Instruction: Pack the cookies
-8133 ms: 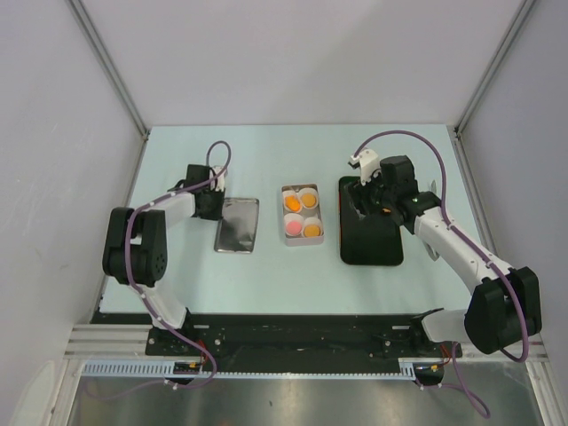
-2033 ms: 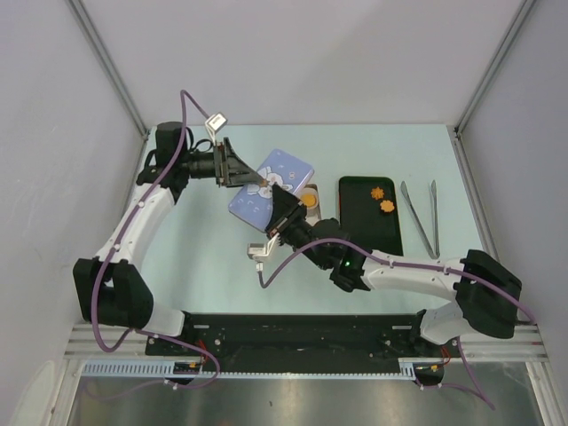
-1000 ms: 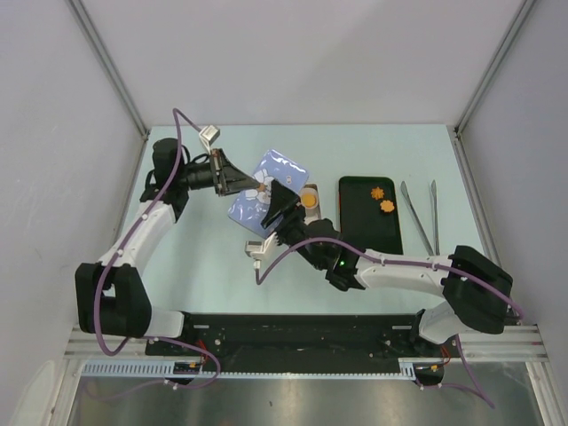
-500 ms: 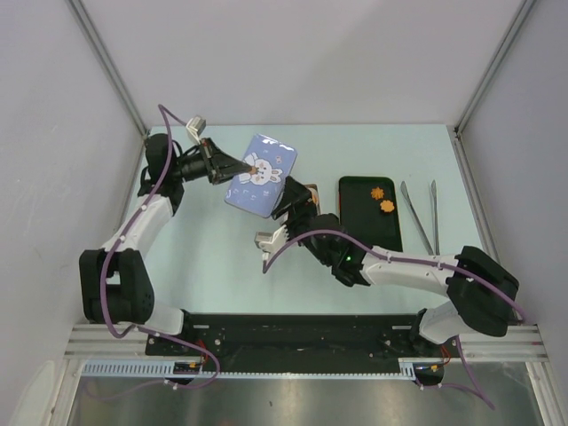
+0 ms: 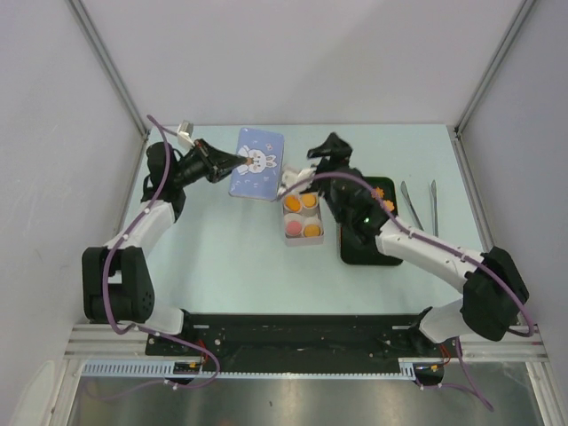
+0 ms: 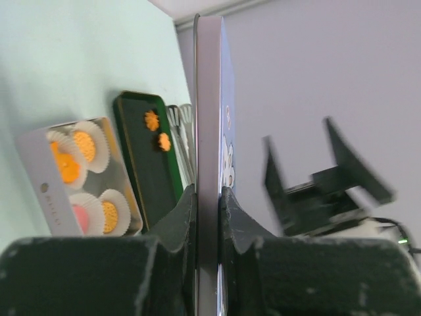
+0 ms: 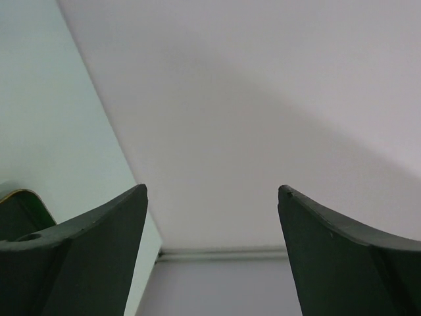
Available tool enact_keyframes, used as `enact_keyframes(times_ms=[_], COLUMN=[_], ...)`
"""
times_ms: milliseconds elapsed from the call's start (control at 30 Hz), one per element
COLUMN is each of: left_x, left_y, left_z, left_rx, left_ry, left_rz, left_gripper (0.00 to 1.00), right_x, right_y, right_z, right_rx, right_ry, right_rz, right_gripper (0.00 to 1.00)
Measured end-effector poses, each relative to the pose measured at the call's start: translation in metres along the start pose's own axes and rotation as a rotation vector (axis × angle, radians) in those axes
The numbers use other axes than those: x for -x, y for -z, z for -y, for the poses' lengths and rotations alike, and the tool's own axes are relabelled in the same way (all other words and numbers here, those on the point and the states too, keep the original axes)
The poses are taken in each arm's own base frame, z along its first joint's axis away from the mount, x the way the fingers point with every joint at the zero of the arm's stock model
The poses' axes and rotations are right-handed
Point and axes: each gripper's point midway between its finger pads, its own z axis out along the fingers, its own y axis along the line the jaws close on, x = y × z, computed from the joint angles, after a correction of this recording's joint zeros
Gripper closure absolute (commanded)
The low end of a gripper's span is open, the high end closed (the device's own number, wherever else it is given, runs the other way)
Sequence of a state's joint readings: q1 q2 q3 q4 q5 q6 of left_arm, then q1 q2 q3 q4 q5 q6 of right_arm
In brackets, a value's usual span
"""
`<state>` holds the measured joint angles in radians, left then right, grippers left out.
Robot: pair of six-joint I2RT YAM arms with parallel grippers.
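Note:
The open tin (image 5: 286,240) (image 6: 99,174) is below my left gripper, to its right in the top view. I will move the lid across and down over it and let go.
The cookies sit in white paper cups in an open silver tin (image 5: 286,240): three orange ones (image 5: 310,200) and a pink one (image 5: 291,226). The left wrist view shows them too (image 6: 84,145). Two more orange cookies (image 5: 387,206) lie on the black tray (image 5: 364,248). My left gripper (image 5: 238,162) is shut on the edge of the blue bunny lid (image 5: 258,162), held in the air left of the tin; it shows edge-on in the left wrist view (image 6: 207,99). My right gripper (image 5: 335,146) is open, empty and raised behind the tin, facing the back wall (image 7: 210,197).
Metal tongs (image 5: 417,213) lie right of the black tray. Grey walls enclose the table on three sides. The right forearm passes over the black tray's left part.
My left gripper has carried the lid back and left, away from the tin. My right arm has let go near the lid and swung right and back, clearing the view of the tin.

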<state>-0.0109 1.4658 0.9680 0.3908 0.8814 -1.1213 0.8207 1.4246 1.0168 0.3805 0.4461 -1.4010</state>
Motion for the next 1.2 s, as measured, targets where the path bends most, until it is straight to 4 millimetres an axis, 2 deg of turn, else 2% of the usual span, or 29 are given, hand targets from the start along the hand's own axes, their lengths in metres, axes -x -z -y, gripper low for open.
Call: enact_keyframes(times_ms=[33, 167, 267, 333, 467, 600, 667, 733, 767, 1000, 1200], left_x=[-0.001, -0.007, -0.018, -0.028, -0.048, -0.066, -0.075, -0.081, -0.084, -0.094, -0.097], left_y=[0.0, -0.006, -0.016, -0.025, -0.044, -0.06, -0.068, -0.075, -0.081, -0.108, -0.114], left_z=[-0.007, -0.028, -0.032, -0.036, -0.051, -0.069, -0.079, -0.086, -0.089, -0.089, -0.102], left_rx=[0.02, 0.092, 0.116, 0.127, 0.167, 0.21, 0.237, 0.258, 0.268, 0.292, 0.343], left_ry=[0.013, 0.05, 0.057, 0.058, 0.08, 0.101, 0.109, 0.115, 0.115, 0.091, 0.069], left_rz=[0.016, 0.058, 0.051, 0.032, 0.0, -0.026, -0.038, -0.047, -0.052, -0.076, -0.072], left_gripper=[1.0, 1.0, 1.0, 1.0, 1.0, 1.0, 1.0, 1.0, 1.0, 1.0, 1.0], right_x=[-0.016, -0.067, -0.11, -0.138, -0.184, -0.223, -0.238, -0.24, -0.235, -0.176, -0.143], right_y=[-0.004, -0.008, -0.002, 0.005, 0.02, 0.03, 0.04, 0.048, 0.05, 0.059, 0.053], right_z=[0.016, 0.061, 0.079, 0.078, 0.059, 0.061, 0.054, 0.044, 0.036, -0.03, -0.06], right_rx=[-0.018, -0.074, -0.091, -0.073, 0.049, 0.109, 0.136, 0.177, 0.212, 0.527, 0.69], right_ry=[-0.06, -0.268, -0.422, -0.498, -0.659, -0.857, -0.949, -1.025, -1.061, -1.277, -1.438], right_rz=[-0.052, -0.201, -0.317, -0.393, -0.513, -0.577, -0.604, -0.605, -0.591, -0.46, -0.376], right_gripper=[0.15, 0.12, 0.11, 0.11, 0.13, 0.13, 0.13, 0.12, 0.12, 0.11, 0.09])
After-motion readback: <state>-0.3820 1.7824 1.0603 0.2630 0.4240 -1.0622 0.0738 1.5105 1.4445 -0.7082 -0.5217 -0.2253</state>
